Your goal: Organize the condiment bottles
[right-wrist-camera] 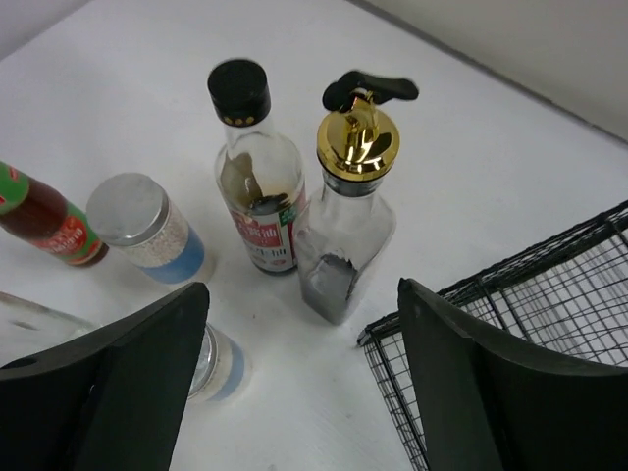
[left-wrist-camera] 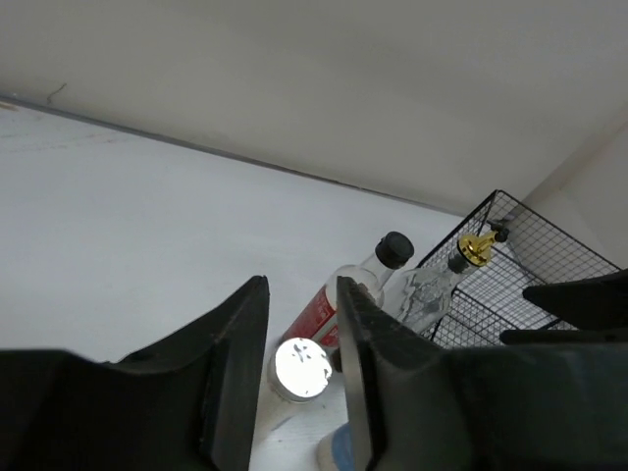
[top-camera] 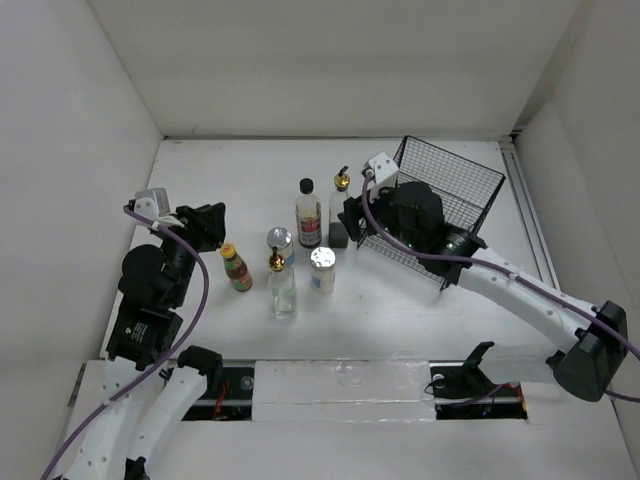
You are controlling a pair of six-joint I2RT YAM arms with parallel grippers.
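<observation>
The right gripper goes outward and to the left in the top view onto the bottle's gold cap (top-camera: 342,182) (right-wrist-camera: 357,145) next, since it stands beyond my open fingers.
Six condiment bottles stand in a cluster mid-table. They are an orange-capped sauce bottle (top-camera: 236,267), two silver-lidded jars (top-camera: 279,243) (top-camera: 322,268), a clear gold-spout bottle (top-camera: 281,287), a black-capped bottle with a red-white label (top-camera: 308,214) and a second gold-spout bottle (top-camera: 340,212). My right gripper (top-camera: 354,228) (right-wrist-camera: 304,392) is wide open and empty, just right of that second gold-spout bottle (right-wrist-camera: 348,226). My left gripper (top-camera: 205,226) (left-wrist-camera: 299,363) is shut and empty, left of the cluster. A silver jar lid (left-wrist-camera: 301,368) shows beyond its fingers.
A black wire basket (top-camera: 450,175) lies tilted at the right, behind my right wrist; its corner (right-wrist-camera: 530,334) sits close to the right finger. White walls enclose the table at the back and both sides.
</observation>
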